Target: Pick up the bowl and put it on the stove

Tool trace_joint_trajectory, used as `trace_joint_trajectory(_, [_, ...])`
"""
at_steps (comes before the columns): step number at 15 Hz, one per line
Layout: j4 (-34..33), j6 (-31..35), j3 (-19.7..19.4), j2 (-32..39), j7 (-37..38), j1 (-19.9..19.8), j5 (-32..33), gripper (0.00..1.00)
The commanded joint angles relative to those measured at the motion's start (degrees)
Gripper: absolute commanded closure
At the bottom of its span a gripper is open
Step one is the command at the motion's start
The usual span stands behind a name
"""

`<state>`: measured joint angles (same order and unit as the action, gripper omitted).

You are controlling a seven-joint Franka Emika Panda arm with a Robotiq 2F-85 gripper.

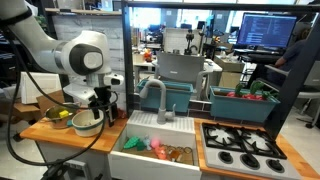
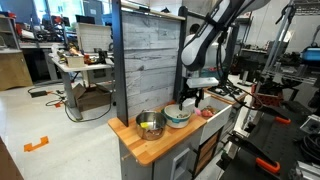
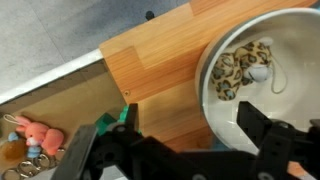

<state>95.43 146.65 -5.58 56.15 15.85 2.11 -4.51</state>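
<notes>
I need to lower my gripper over the bowl's rim on the sink side first, so one fingertip gets inside the bowl, and then close it.
The pale bowl (image 1: 86,123) with a light-green rim stands on the wooden counter left of the sink, and also shows in an exterior view (image 2: 177,117). In the wrist view the bowl (image 3: 290,75) holds a small leopard-print toy (image 3: 243,65). My gripper (image 3: 180,132) is open just above it and straddles the bowl's near rim, one finger over the bowl's inside and one over the counter. It shows in both exterior views (image 1: 100,103) (image 2: 190,99). The silver stove with black grates (image 1: 240,146) lies at the far right, past the sink.
A shiny metal bowl (image 1: 60,116) (image 2: 150,125) with yellow items stands right beside the pale bowl. The white sink (image 1: 130,158) holds pink and green toys (image 1: 158,146). A faucet (image 1: 158,95) rises behind it. A teal bin (image 1: 243,104) stands behind the stove.
</notes>
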Motion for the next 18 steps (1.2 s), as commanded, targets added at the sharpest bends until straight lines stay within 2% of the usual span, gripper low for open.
trace_joint_trajectory(1, [-14.0,-6.8,-0.8,9.2,2.2,0.9,0.6,0.0])
trace_joint_trajectory(2, [-17.0,-8.1,-1.0,11.1,2.5,1.0,0.8,0.25])
trace_joint_trajectory(3, [-20.0,-9.6,-1.0,13.1,2.6,0.9,1.0,0.26])
trace_joint_trajectory(7, [-29.4,-15.8,-0.8,18.4,2.6,0.1,1.1,0.58])
trace_joint_trajectory(10, [-28.2,-17.5,-0.4,16.7,2.7,-0.9,0.7,0.79])
trace_joint_trajectory(12, [-24.2,-15.8,0.0,13.5,1.4,-2.0,0.3,0.94])
trace_joint_trajectory(14, [-19.2,-13.0,-0.5,9.8,0.2,-3.0,0.0,1.0])
trace_joint_trajectory(18, [-12.5,-9.0,-0.7,3.7,-3.5,-6.6,-0.1,0.99])
